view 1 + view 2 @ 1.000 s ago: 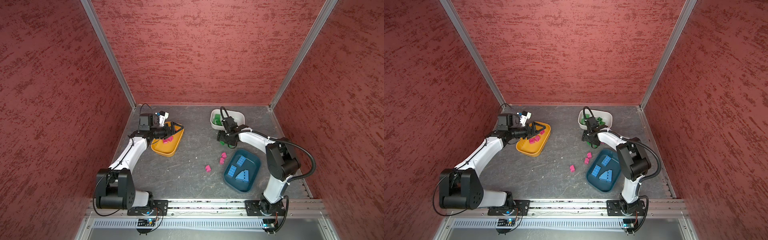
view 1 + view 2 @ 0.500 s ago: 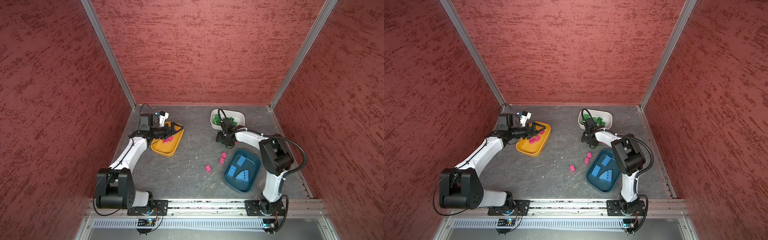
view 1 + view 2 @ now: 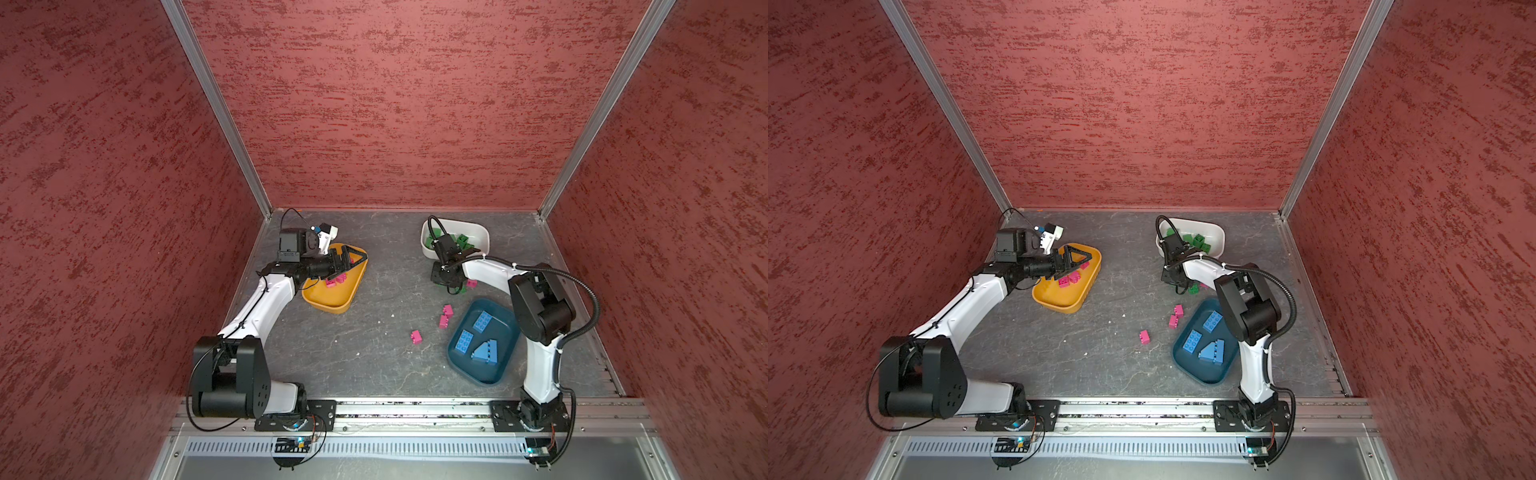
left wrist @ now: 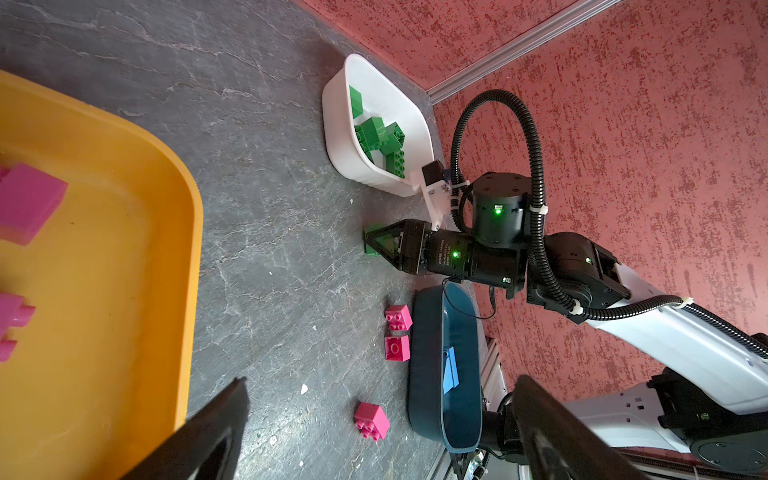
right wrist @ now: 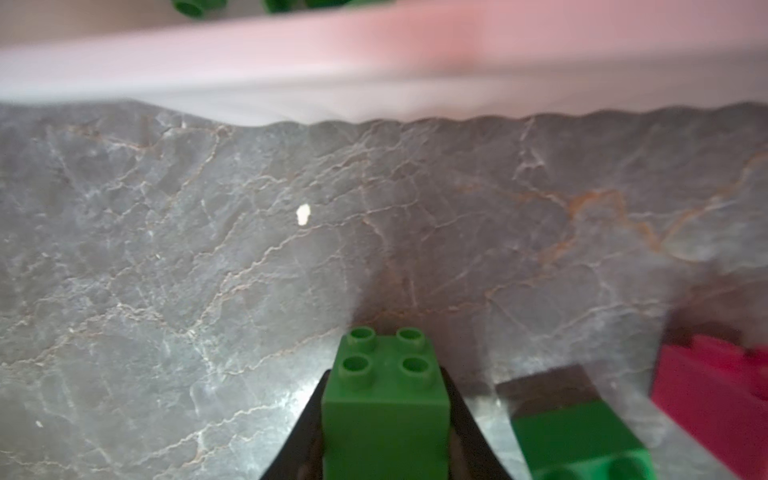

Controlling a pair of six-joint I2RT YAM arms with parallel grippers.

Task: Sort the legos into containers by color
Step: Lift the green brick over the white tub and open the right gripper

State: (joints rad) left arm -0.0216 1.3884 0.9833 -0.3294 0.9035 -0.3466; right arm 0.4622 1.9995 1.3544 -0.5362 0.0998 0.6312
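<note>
The lego should go up with my right gripper, outward past the near rim of the white container [image 3: 478, 232] [image 5: 480, 44], and be released inside, because green legos are in there.
My right gripper [image 5: 386, 449] is shut on a small green lego [image 5: 386, 399], low over the floor just in front of the white container [image 3: 478, 232], which holds several green legos [image 4: 380, 137]. A second green lego [image 5: 577, 436] and a pink one [image 5: 715, 395] lie right beside it. My left gripper [image 3: 353, 259] hangs open and empty over the yellow-orange container [image 3: 332, 307], where pink legos [image 3: 1069, 279] lie. The dark teal container [image 3: 482, 374] holds three blue legos [image 3: 484, 353]. Three pink legos [image 3: 417, 336] lie loose on the floor left of it.
The grey stone floor is walled in red on three sides, with a metal rail [image 3: 415, 409] along the front carrying both arm bases. The right arm's elbow [image 3: 540, 307] stands over the teal container's right edge.
The right gripper's jaws have closed on the green lego, and its wrist has shifted a little left. The left arm has not moved.
</note>
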